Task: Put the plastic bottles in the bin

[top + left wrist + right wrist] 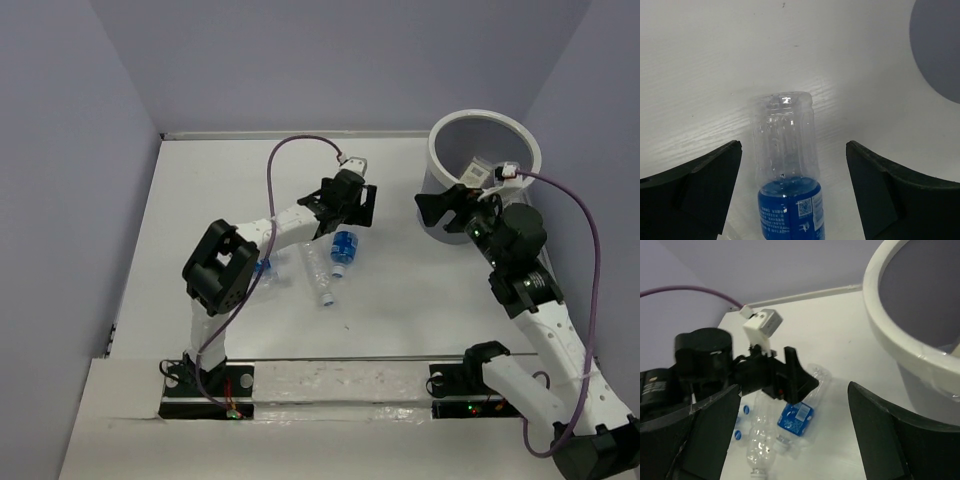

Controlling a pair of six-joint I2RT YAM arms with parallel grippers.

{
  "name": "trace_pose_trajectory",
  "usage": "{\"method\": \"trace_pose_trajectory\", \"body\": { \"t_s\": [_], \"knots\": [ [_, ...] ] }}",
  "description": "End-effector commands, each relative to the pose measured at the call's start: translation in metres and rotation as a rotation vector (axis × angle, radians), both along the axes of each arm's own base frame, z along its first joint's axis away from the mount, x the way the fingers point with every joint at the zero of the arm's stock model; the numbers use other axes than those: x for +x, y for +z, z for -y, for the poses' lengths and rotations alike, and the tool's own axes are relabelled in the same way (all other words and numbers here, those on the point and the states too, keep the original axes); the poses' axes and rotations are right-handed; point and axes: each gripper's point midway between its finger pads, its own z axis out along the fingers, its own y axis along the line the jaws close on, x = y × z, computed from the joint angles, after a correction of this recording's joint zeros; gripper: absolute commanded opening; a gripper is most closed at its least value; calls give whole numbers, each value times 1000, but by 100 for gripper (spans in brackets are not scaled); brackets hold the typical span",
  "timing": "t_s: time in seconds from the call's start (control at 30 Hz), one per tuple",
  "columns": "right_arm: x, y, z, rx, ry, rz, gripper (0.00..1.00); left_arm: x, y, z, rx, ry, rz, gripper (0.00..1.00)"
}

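The labelled bottle already lies between my left gripper's spread fingers, so the gripper comes down around the clear part (787, 148) beside the blue label next and closes.
A clear plastic bottle with a blue label (343, 248) lies on the white table. My left gripper (348, 222) is open just above its base end. In the left wrist view the bottle (785, 150) lies between the two spread fingers (700, 185), touching neither. A second clear bottle (320, 276) lies beside it, and more bottles (266, 268) lie under the left arm. The grey bin with a white rim (530, 145) stands at the far right. My right gripper (438, 215) is open and empty at the bin's left side. The right wrist view shows the bin rim (890, 325), the labelled bottle (797, 420) and the clear bottle (760, 440).
Purple walls close the table at the back and both sides. A pale object (475, 172) lies inside the bin. Two blue caps (745, 410) show near the left arm. Purple cables loop over both arms.
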Motion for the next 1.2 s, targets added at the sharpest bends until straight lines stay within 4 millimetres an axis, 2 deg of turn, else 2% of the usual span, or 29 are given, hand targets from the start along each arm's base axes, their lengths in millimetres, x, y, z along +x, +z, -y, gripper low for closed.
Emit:
{"method": "trace_pose_trajectory", "body": {
  "t_s": [0.0, 0.03, 0.07, 0.1, 0.17, 0.2, 0.23, 0.27, 0.3, 0.33, 0.37, 0.47, 0.6, 0.63, 0.7, 0.73, 0.77, 0.8, 0.87, 0.9, 0.93, 1.0, 1.03, 1.07, 1.1, 1.17],
  "knots": [
    [-31, 1, -21, 49, 132, 2, 92, 17, -11, -3, 102, 34, 23, 95],
    [-34, -1, -22, 50, 141, -1, 92, 20, -12, -2, 112, 40, 25, 95],
    [-40, -1, -22, 56, 149, -1, 92, 23, -22, -4, 140, 50, 19, 94],
    [-44, -9, -25, 58, 170, -17, 92, 25, -26, -4, 150, 50, 16, 93],
    [-51, -16, -31, 64, 210, -34, 91, 31, -27, 0, 151, 53, 24, 89],
    [-56, -19, -35, 69, 244, -41, 91, 33, -37, 1, 164, 51, 14, 86],
    [-58, -32, -39, 68, 263, -70, 90, 38, -35, 4, 156, 49, 18, 76],
    [-59, -40, -41, 65, 273, -83, 89, 40, -36, 6, 151, 46, 16, 74],
    [-62, -57, -46, 56, 299, -116, 88, 44, -40, 7, 145, 48, 9, 70],
    [-64, -58, -49, 53, 313, -122, 88, 44, -42, 7, 142, 49, 2, 64],
    [-64, -73, -49, 47, 312, -155, 88, 46, -40, 10, 123, 41, 2, 59],
    [-70, -92, -53, 42, 331, -188, 88, 50, -27, 15, 65, 37, 18, 49],
    [-67, -109, -55, 26, 326, -218, 88, 48, 7, 23, -18, 9, 54, 47],
    [-67, -110, -58, 26, 337, -215, 88, 48, 30, 24, -59, 7, 90, 47],
    [-66, -121, -69, 14, 374, -235, 88, 48, 55, 22, -100, 6, 126, 47],
    [-64, -126, -73, 7, 376, -241, 88, 46, 84, 19, -141, 5, 164, 47],
    [-60, -130, -79, -1, 382, -246, 88, 45, 100, 16, -164, 7, 187, 46],
    [-60, -130, -87, -6, 397, -237, 88, 43, 133, 7, -206, 19, 236, 46],
    [-58, -135, -96, -6, 408, -249, 88, 40, 166, -6, -247, 36, 287, 46],
    [-56, -142, -101, -6, 415, -272, 88, 39, 182, -15, -262, 60, 318, 46],
    [-54, -139, -107, -1, 422, -254, 88, 34, 212, -31, -306, 85, 379, 47],
    [-47, -140, -112, -1, 414, -253, 88, 29, 240, -50, -342, 116, 430, 47],
    [-43, -146, -119, -9, 420, -268, 88, 20, 267, -65, -381, 141, 474, 46],
    [-41, -142, -128, -10, 435, -257, 88, 19, 276, -79, -394, 173, 497, 47],
    [-37, -139, -135, -10, 441, -235, 88, 9, 299, -92, -431, 187, 539, 47],
    [-23, -148, -153, -56, 445, -256, 90, 2, 315, -106, -471, 208, 573, 47]
  ]
}}
